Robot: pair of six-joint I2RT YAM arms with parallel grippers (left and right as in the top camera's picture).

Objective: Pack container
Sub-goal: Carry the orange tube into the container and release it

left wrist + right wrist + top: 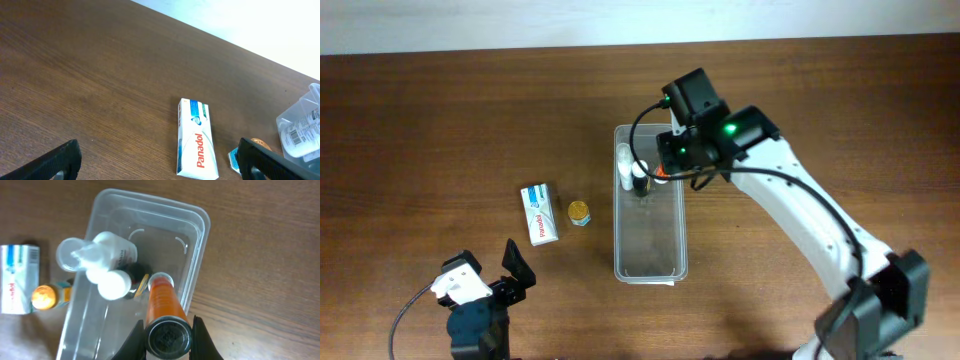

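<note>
My right gripper lowers over the gap [663, 179] [161, 276] beside the small dark bottle next and releases the orange tube, because the tube's far end already points into that opening.
The clear plastic container [650, 262] lies lengthwise at the table's middle; in the right wrist view [197, 240] it holds a white bottle [107, 257] and a small dark bottle with a white cap [116, 284] at its far end. My right gripper [167, 335] is shut on an orange tube [162, 300], held over the container's right side with its far end down inside. My left gripper [160, 162] is open and empty near the front left, in front of the white-and-blue Panadol box [196, 140].
The Panadol box [539, 213] and a small gold-capped bottle [579, 212] lie just left of the container. The gold cap also shows in the left wrist view [260, 145] and the right wrist view [44, 296]. The right arm reaches across from the front right.
</note>
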